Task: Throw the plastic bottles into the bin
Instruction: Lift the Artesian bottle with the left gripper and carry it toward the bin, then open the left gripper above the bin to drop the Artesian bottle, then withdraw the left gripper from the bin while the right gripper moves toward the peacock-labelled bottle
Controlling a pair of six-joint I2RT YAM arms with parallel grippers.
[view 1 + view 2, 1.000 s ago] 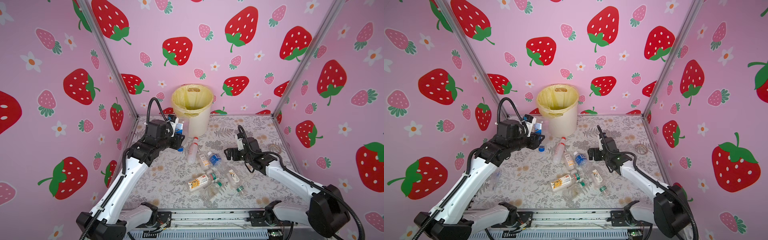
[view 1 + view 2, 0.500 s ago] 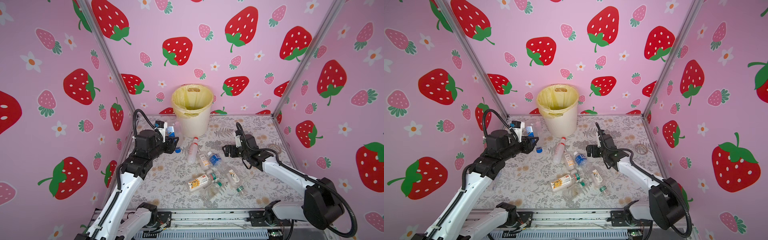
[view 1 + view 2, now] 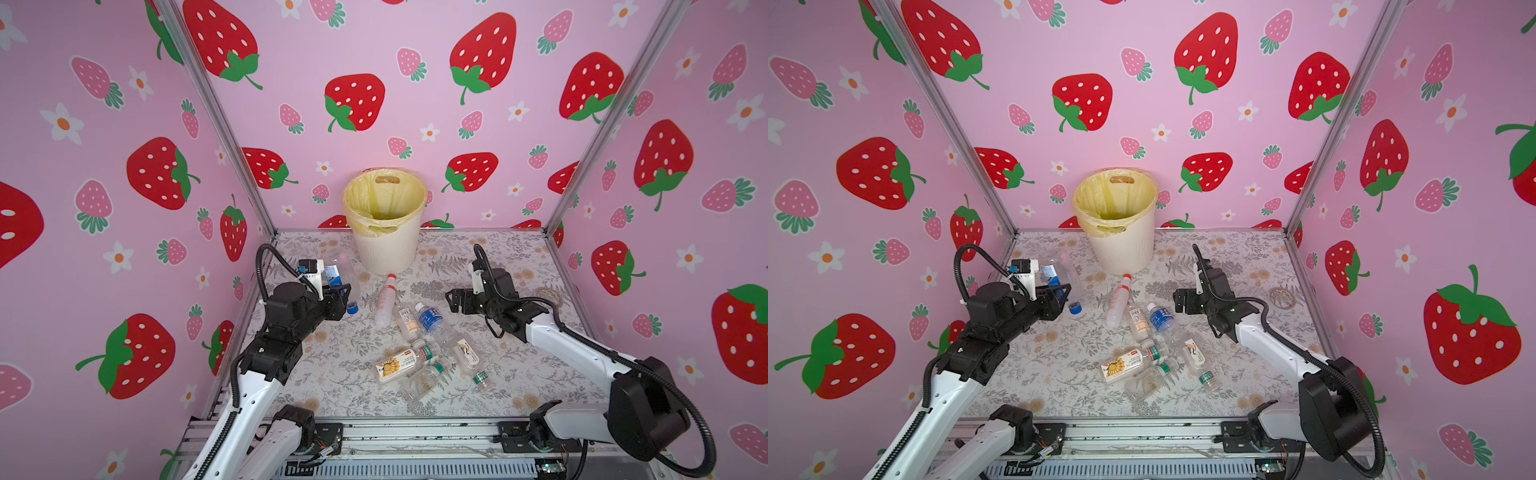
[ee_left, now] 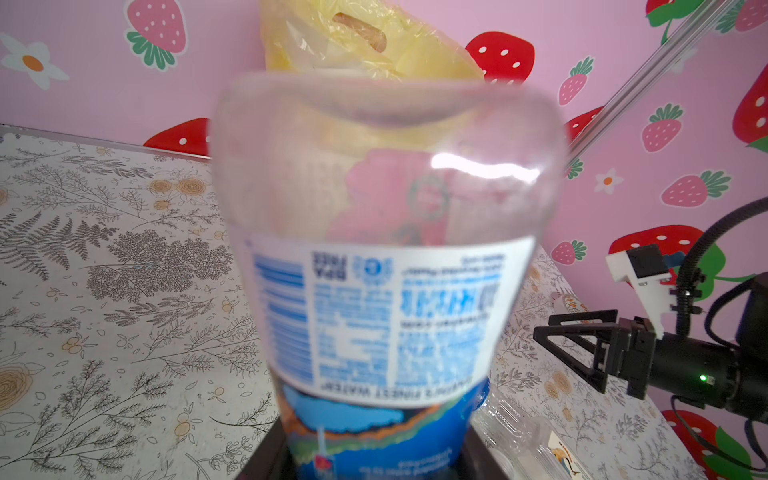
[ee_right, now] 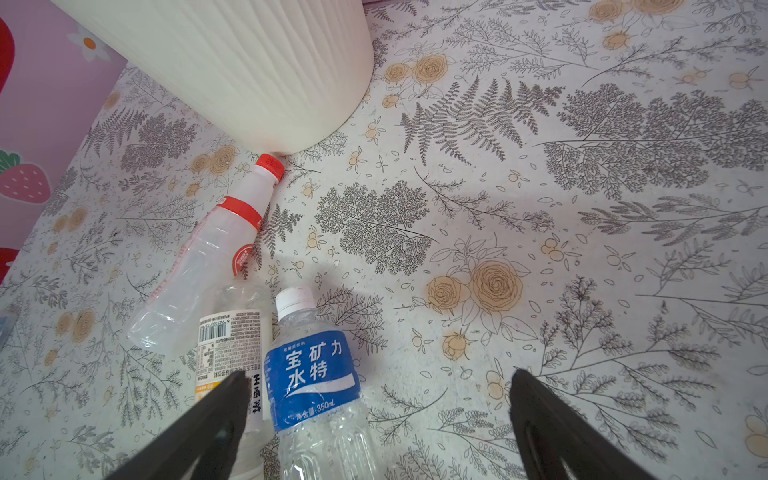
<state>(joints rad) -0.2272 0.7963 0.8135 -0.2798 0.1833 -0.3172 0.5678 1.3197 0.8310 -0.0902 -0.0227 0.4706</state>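
I will lift my left gripper and move it outward to the bin's yellow-lined opening (image 3: pixel 386 201) to let go of the bottle there, because the bottle still hangs below the bin's rim.
My left gripper (image 3: pixel 337 291) is shut on a clear plastic bottle (image 3: pixel 338 270) with a blue label and blue cap, held above the table to the left of the bin (image 3: pixel 386 249). In the left wrist view that bottle (image 4: pixel 382 291) fills the middle, and the yellow-lined bin (image 4: pixel 374 45) stands behind it. My right gripper (image 3: pixel 455 301) is open with nothing between its fingers. It hovers over a blue-labelled bottle (image 5: pixel 309 374), a white-labelled bottle (image 5: pixel 228 349) and a red-capped bottle (image 5: pixel 208 266). Several more bottles, one with a sunflower label (image 3: pixel 397 365), lie toward the front.
A flat round ring (image 3: pixel 548 296) lies on the table near the right wall. Pink strawberry walls with metal corner posts (image 3: pixel 216 116) close in three sides. The red-capped bottle's cap nearly touches the bin's ribbed base (image 5: pixel 249 62).
My left arm has drawn back from the bin, carrying the blue-labelled bottle left and toward the front. The right gripper has edged slightly left and stays open.
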